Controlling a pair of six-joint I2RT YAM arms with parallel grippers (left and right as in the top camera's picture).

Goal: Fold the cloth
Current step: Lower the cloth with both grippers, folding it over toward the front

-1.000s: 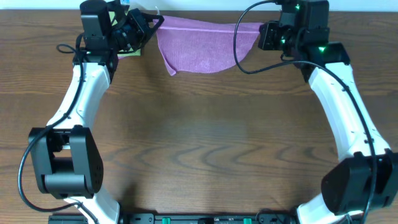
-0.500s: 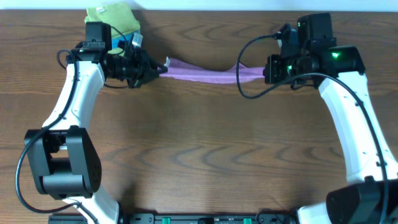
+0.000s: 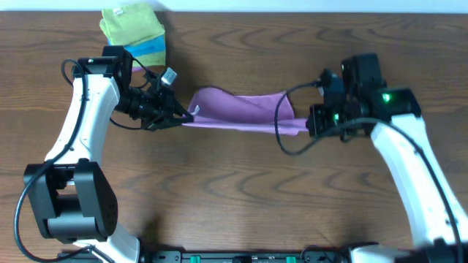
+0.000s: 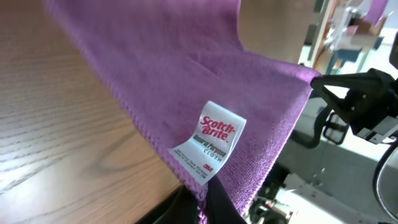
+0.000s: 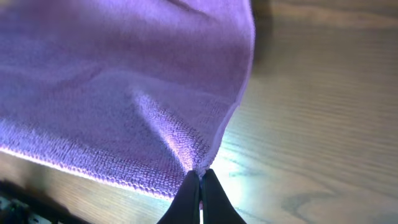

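The cloth spreads beyond the held edge, so I will bring my left gripper with the labelled corner outward and down toward the cloth's far edge [image 3: 208, 90] and let go of it.
A purple cloth [image 3: 241, 111] hangs stretched between my two grippers over the middle of the wooden table. My left gripper [image 3: 183, 117] is shut on its left corner, the one with a white label [image 4: 209, 148], as the left wrist view [image 4: 202, 205] shows. My right gripper [image 3: 306, 126] is shut on its right corner, pinched between the fingertips in the right wrist view [image 5: 200, 180]. The cloth [image 5: 112, 93] sags toward the table behind the held edge. The cloth [image 4: 186, 68] spreads away from the left fingers.
A folded pile of yellow-green and blue cloths [image 3: 135, 35] lies at the table's back left corner. A black cable loops from the right arm over the cloth's right end [image 3: 281, 135]. The wooden table [image 3: 234, 197] extends toward the front.
Both grippers have moved from the table's back edge toward the middle, carrying the cloth. The cloth already hung between the grippers at the back, and is now stretched nearer the middle.
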